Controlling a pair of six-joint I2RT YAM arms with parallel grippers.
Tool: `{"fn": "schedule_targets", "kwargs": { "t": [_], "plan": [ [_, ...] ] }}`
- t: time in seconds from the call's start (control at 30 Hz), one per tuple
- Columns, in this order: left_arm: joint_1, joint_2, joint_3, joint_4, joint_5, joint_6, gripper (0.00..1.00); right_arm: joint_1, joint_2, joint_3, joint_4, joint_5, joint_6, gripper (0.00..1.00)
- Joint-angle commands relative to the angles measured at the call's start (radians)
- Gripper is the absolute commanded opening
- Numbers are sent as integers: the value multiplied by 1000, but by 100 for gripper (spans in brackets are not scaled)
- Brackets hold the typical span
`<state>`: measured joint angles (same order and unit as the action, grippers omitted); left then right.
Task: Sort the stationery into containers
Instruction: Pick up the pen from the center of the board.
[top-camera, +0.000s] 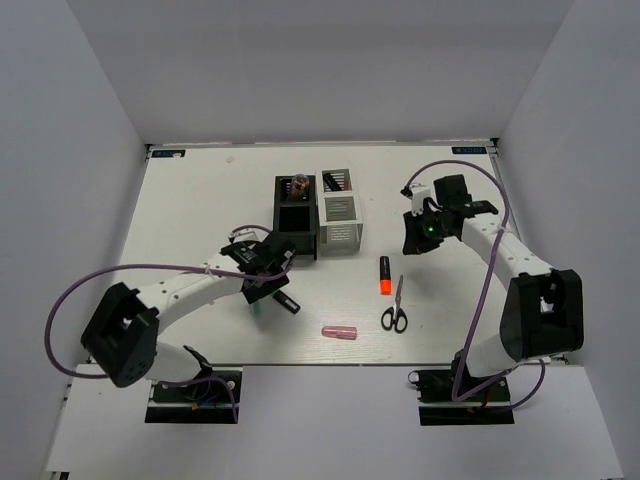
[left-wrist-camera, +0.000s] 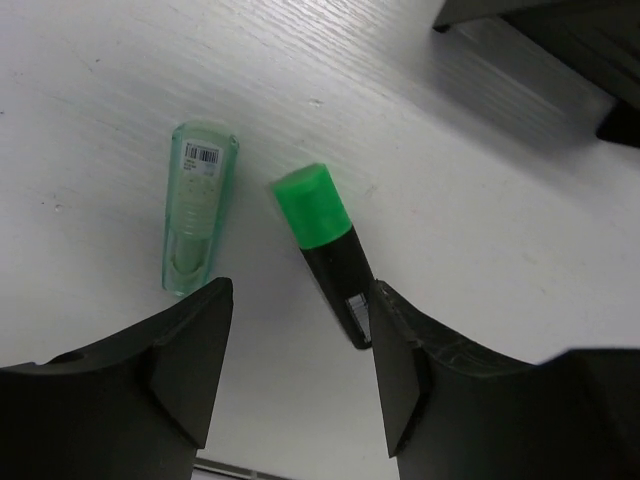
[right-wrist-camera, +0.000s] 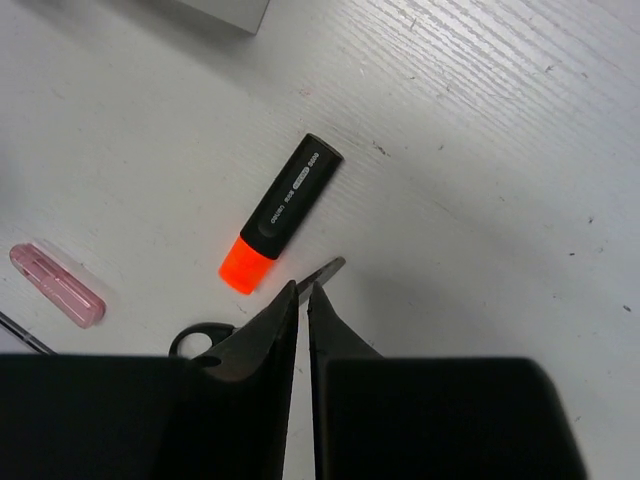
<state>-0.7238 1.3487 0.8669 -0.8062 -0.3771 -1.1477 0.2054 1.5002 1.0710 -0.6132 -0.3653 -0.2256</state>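
My left gripper will next move down and over toward the highlighter's green cap (top-camera: 277, 294) (left-wrist-camera: 313, 207) to close astride it, because one open finger hangs over the edge of the black end.
My left gripper (top-camera: 266, 283) (left-wrist-camera: 300, 295) is open and empty, low over the table in front of the black organiser (top-camera: 296, 216). A green-and-black highlighter (left-wrist-camera: 328, 250) (top-camera: 286, 302) lies just ahead of it, its black end beside my right-hand finger (left-wrist-camera: 400, 350). A pale green tube (left-wrist-camera: 195, 205) lies beside the other finger. My right gripper (top-camera: 418, 236) (right-wrist-camera: 303, 290) is shut and empty, above the table right of the white/silver organiser (top-camera: 340, 210). Below it lie an orange-and-black highlighter (right-wrist-camera: 285, 210) (top-camera: 385, 275), black-handled scissors (top-camera: 395, 312) (right-wrist-camera: 325, 270) and a pink tube (top-camera: 339, 331) (right-wrist-camera: 57, 285).
The two organisers stand side by side at the table's middle back; the black one holds some items. White walls enclose the table on three sides. Purple cables loop off both arms.
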Motion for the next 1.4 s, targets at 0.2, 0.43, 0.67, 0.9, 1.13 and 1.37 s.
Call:
{"fn": "schedule_targets", "kwargs": {
  "t": [0.2, 0.43, 0.67, 0.9, 1.13, 1.37],
  "plan": [
    [-25, 148, 63, 71, -147, -222, 67, -46, -80, -66, 84, -63, 51, 11],
    [-37, 205, 21, 102, -154, -260, 65, -86, -92, -68, 82, -103, 60, 11],
    [-48, 260, 11, 110, -152, -274, 61, -115, -98, -65, 76, -136, 68, 11],
    [-65, 279, -19, 98, -141, -317, 35, -146, -107, -66, 73, -159, 83, 11],
    [-85, 274, -11, 32, -102, -308, 14, -176, -123, -66, 70, -188, 89, 11],
    [-117, 123, 58, 4, -117, -102, 0, -189, -127, -69, 50, -275, 48, 23]
  ]
}}
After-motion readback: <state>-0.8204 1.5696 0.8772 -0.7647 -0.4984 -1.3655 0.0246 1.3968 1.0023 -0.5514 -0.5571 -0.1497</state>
